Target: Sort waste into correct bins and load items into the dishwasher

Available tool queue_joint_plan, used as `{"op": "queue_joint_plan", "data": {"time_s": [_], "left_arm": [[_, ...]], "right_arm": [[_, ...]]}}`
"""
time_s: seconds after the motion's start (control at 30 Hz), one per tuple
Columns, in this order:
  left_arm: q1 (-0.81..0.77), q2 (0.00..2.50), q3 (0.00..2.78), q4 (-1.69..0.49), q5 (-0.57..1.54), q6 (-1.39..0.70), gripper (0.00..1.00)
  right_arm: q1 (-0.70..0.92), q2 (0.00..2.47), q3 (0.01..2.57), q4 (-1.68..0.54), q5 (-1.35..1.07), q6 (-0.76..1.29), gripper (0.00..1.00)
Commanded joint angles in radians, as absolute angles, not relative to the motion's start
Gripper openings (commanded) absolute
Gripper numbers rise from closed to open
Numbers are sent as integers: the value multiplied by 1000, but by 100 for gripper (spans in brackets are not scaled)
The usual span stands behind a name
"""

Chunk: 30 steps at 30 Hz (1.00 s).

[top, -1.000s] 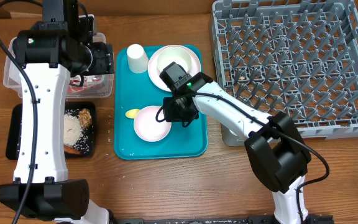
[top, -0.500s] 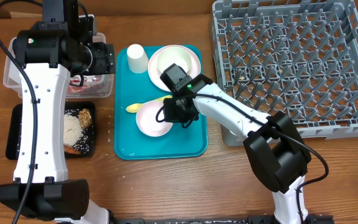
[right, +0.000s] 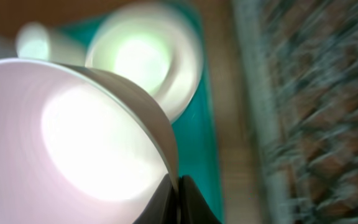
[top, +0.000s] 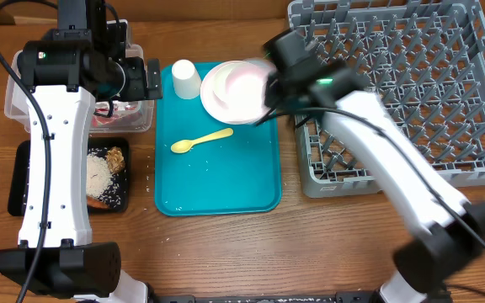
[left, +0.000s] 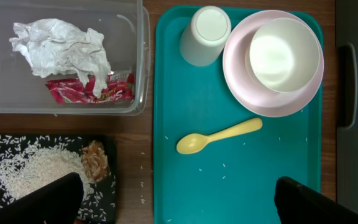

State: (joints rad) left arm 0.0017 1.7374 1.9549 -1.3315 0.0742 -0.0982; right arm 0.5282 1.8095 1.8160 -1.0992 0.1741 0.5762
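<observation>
The far corner of the rack nearest the plate has empty pegs, so my right gripper needs to move outward next, tilting the small pink bowl, then lower it there and release it.
My right gripper (right: 178, 186) is shut on the rim of a small pink bowl (right: 92, 137) and holds it in the air. In the overhead view the bowl (top: 247, 84) is over the pale plate (top: 211, 99), close to the grey dish rack (top: 411, 76). The plate (left: 241, 93) holds the second bowl (left: 284, 53). The white cup (left: 207, 34) and the yellow spoon (left: 219, 134) lie on the teal tray (left: 253, 180). My left gripper (left: 179, 199) is open and empty above the tray's left edge. The clear tub (left: 143, 62) holds crumpled paper (left: 61, 46) and the red wrapper (left: 92, 92).
The black tray (top: 23, 181) at the front left holds white rice (left: 36, 174) and brown food bits (left: 95, 162). Stray rice grains lie on the teal tray and on the wood beside it. The rack fills the back right of the table.
My right gripper has lifted the bowl off the middle of the teal tray, up and right towards the rack. The spoon now lies fully uncovered. The left arm has not moved.
</observation>
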Motion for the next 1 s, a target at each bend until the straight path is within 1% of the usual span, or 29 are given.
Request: {"op": "queue_joint_plan", "data": {"time_s": [0.0,0.07,0.1,0.17,0.3,0.37,0.47,0.6,0.7,0.97], "left_arm": [[-1,1745,1950,-1328,72,-94,100],[-1,1745,1950,-1328,72,-94,100],[-1,1745,1950,-1327,72,-94,100],[-1,1745,1950,-1322,72,-94,100],[0,1745,1950,-1306,71,-93,100],[0,1745,1950,-1305,71,-93,100],[-1,1745,1950,-1304,71,-93,100],[0,1745,1950,-1304,71,-93,100],[-1,1745,1950,-1305,71,-93,100],[-1,1745,1950,-1305,71,-93,100]], "right_arm": [[487,1763,1838,-1090,617,573,4],[468,1776,1832,-1063,773,572,4],[452,1797,1832,-1017,897,567,4],[439,1818,1832,-952,953,518,4],[417,1879,1832,-776,980,329,4],[411,1922,1832,-684,1058,235,4],[409,2000,1832,-517,1171,40,4],[407,2092,1832,-354,1218,-165,4],[404,2150,1832,-287,1209,-241,4],[367,2226,1832,-230,1203,-289,4]]}}
